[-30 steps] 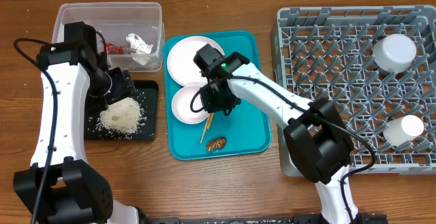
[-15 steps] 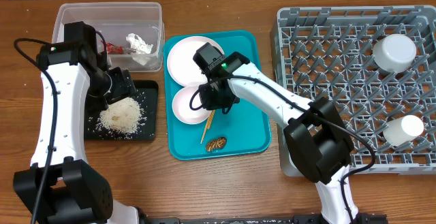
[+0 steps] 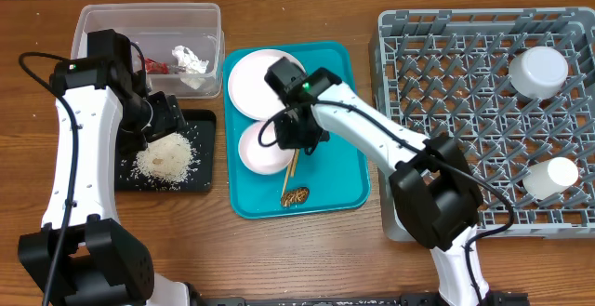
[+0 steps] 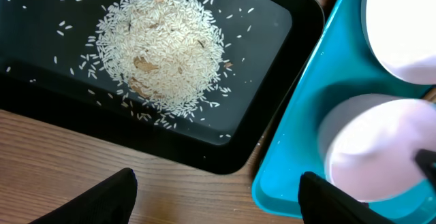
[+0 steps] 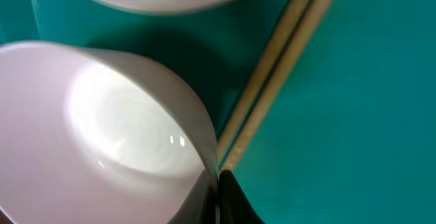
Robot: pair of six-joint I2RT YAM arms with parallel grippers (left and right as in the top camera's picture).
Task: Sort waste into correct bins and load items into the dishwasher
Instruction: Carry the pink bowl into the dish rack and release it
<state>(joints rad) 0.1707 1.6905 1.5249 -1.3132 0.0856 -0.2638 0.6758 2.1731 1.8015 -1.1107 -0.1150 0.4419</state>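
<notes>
The rack wires (image 3: 463,66) beside the white bowl are empty, so my right gripper will go up, carry the bowl to the right in the overhead view and lower it onto them.
A small white bowl (image 3: 263,148) is held tilted just above the teal tray (image 3: 339,166), below a white plate (image 3: 256,85). My right gripper (image 3: 299,137) is shut on the bowl's rim (image 5: 204,142), next to a pair of wooden chopsticks (image 5: 272,88). A brown food scrap (image 3: 296,196) lies at the tray's front. My left gripper (image 3: 160,120) hovers open and empty over the black tray (image 3: 204,171) with a pile of rice (image 4: 160,43); the bowl also shows in the left wrist view (image 4: 371,149).
A clear plastic bin (image 3: 149,18) with crumpled waste stands at the back left. The grey dishwasher rack (image 3: 446,83) at the right holds a white bowl (image 3: 537,72) and a white cup (image 3: 550,178).
The small bowl has tipped and shifted slightly towards the front in my right gripper. The left arm has not moved.
</notes>
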